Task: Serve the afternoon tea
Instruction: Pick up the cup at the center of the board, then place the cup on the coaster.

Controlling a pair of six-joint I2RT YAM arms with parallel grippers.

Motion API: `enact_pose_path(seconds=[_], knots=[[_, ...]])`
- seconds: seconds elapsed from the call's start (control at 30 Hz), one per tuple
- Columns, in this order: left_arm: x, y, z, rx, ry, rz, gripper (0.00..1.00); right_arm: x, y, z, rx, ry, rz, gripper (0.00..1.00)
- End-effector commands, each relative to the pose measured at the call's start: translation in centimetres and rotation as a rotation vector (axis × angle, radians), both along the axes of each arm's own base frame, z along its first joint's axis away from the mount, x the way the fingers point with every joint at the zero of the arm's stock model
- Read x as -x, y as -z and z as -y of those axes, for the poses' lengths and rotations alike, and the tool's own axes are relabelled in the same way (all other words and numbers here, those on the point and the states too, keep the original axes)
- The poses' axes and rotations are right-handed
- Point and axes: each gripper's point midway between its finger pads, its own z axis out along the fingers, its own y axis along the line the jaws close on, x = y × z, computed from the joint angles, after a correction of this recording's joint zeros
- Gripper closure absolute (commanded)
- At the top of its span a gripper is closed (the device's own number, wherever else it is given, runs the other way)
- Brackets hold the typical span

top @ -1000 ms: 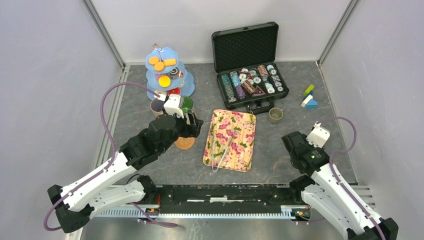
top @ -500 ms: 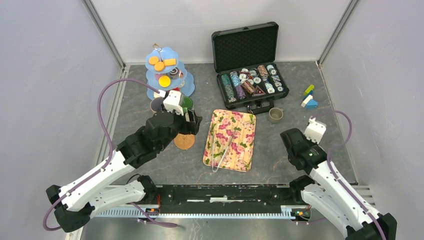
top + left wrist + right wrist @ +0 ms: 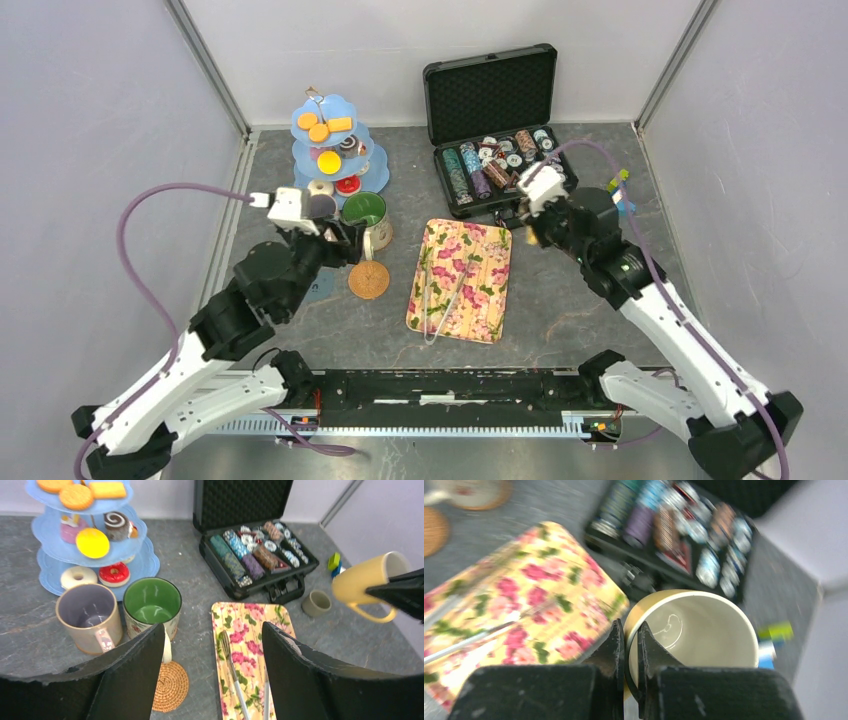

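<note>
I need to move my right gripper to the left in the top view next, past the tray and down, and let go of the yellow mug on the woven coaster [image 3: 170, 686], which is bare.
My right gripper [image 3: 630, 630] is shut on the rim of a yellow mug [image 3: 704, 635], one finger inside and one outside. The left wrist view shows that mug [image 3: 362, 582] tilted in the air right of the floral tray [image 3: 250, 630]. My left gripper [image 3: 212, 630] hangs open and empty above a woven coaster [image 3: 170, 686]. Just beyond it stand a green-lined mug [image 3: 152, 602] and a lilac mug [image 3: 90, 615]. Donuts [image 3: 114, 574], a swirl cake [image 3: 116, 520] and biscuits [image 3: 76, 496] sit on the blue tiered stand [image 3: 372, 180]. From above, the right gripper [image 3: 530, 215] covers its mug.
Metal tongs [image 3: 440, 290] lie on the floral tray [image 3: 490, 300]. An open black case [image 3: 500, 150] of poker chips stands at the back. A small grey cup [image 3: 316, 602] sits in front of it. Coloured blocks [image 3: 334, 562] lie at the far right. A blue disc [image 3: 322, 290] lies beside my left arm.
The right arm has swung from the near right up to the front of the case, its jaws now shut. The left arm has drawn back leftward, uncovering the green-lined mug.
</note>
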Motion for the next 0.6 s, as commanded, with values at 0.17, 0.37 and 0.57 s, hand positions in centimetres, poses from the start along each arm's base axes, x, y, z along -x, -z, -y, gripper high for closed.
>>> enact_pose_path(seconds=[0.17, 0.37, 0.57], knots=[[2.2, -3.8, -5.6, 0.128, -0.119, 0.117, 0.23, 5.4, -3.6, -20.3, 0.118, -1.001, 0.224, 1.0], [4.0, -5.4, -8.8, 0.189, -0.164, 0.17, 0.13, 6.8, -0.4, -28.5, 0.157, -1.077, 0.122, 1.0], [5.5, -6.6, -11.4, 0.203, -0.197, 0.214, 0.12, 8.1, 2.4, -34.0, 0.21, -1.215, 0.051, 1.0]])
